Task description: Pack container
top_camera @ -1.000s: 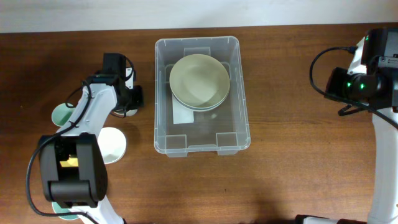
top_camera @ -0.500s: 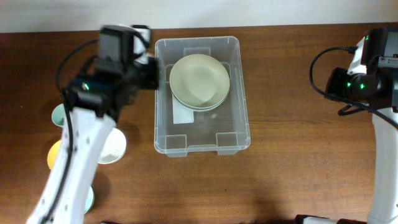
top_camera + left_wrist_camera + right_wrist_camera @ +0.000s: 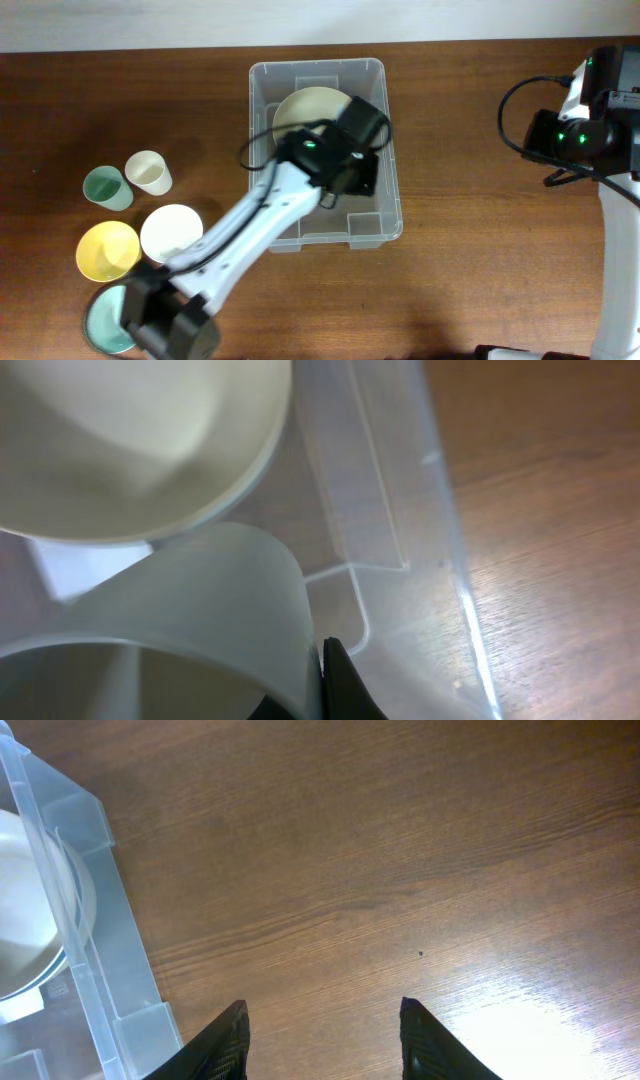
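The container's near end is below and back of the left gripper and clear of bowls, so the left gripper will next draw back and down to release the white cup there.
The clear plastic container stands mid-table with a stack of pale green bowls in its far half. My left gripper reaches over the container's right side. In the left wrist view, one black finger presses the wall of a white cup; the other finger is hidden by the cup. The bowls and the container wall lie just below it. My right gripper is open and empty over bare wood, to the right of the container.
Left of the container stand a green cup, a cream cup, a white bowl, a yellow bowl and a teal bowl. The right arm sits at the table's right edge.
My left arm has swung from the cups at the left of the table to over the container, carrying the white cup. The right arm has not moved.
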